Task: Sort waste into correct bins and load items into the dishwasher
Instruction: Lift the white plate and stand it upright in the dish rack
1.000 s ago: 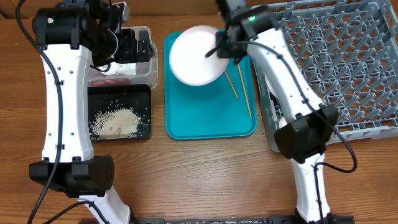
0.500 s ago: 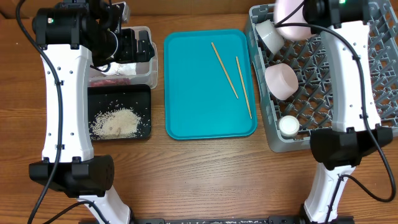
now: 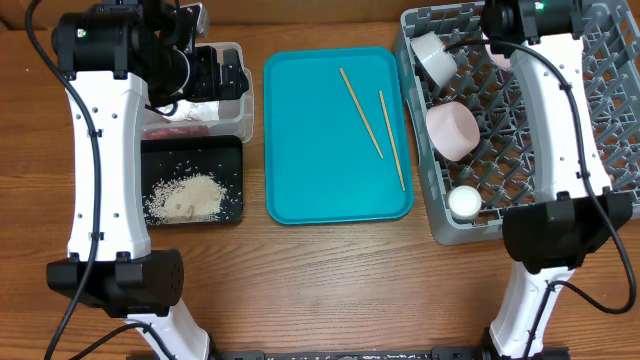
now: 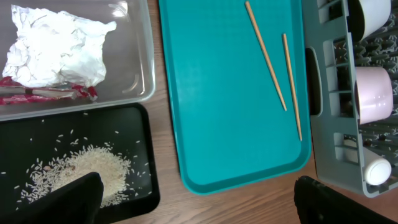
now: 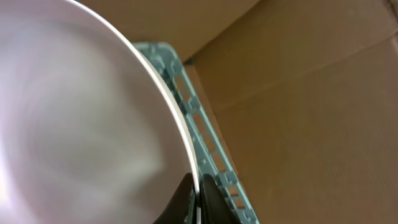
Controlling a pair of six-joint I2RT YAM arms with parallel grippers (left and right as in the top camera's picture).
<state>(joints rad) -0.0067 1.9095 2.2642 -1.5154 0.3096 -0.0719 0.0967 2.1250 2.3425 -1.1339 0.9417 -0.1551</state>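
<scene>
My right gripper lowers next until the plate (image 5: 74,124) stands between the rack's free wires beside the bowls, which lie below it, then releases the plate's rim.
My right gripper (image 5: 198,186) is shut on the rim of the round white plate (image 5: 74,124), held at the far edge of the grey dish rack (image 3: 600,120); from overhead the arm (image 3: 520,20) hides most of the plate. A white bowl, a pink bowl and a small cup (image 3: 462,203) sit in the rack. Two chopsticks (image 3: 360,98) (image 3: 392,140) lie on the teal tray (image 3: 300,190). My left gripper (image 4: 199,199) is open and empty above the clear tub (image 4: 140,62), which holds the tissue (image 4: 56,46) and red scraps (image 4: 43,94). Rice (image 4: 81,171) lies in the black tray (image 4: 140,130).
The teal tray sits between the bins on the left and the rack on the right. A brown cardboard wall (image 5: 311,93) stands just behind the rack. Bare wooden table (image 3: 330,290) runs along the front.
My right gripper carried the plate from above the teal tray to the back of the dish rack, and it now sits lower, under the arm. The left arm has not moved.
</scene>
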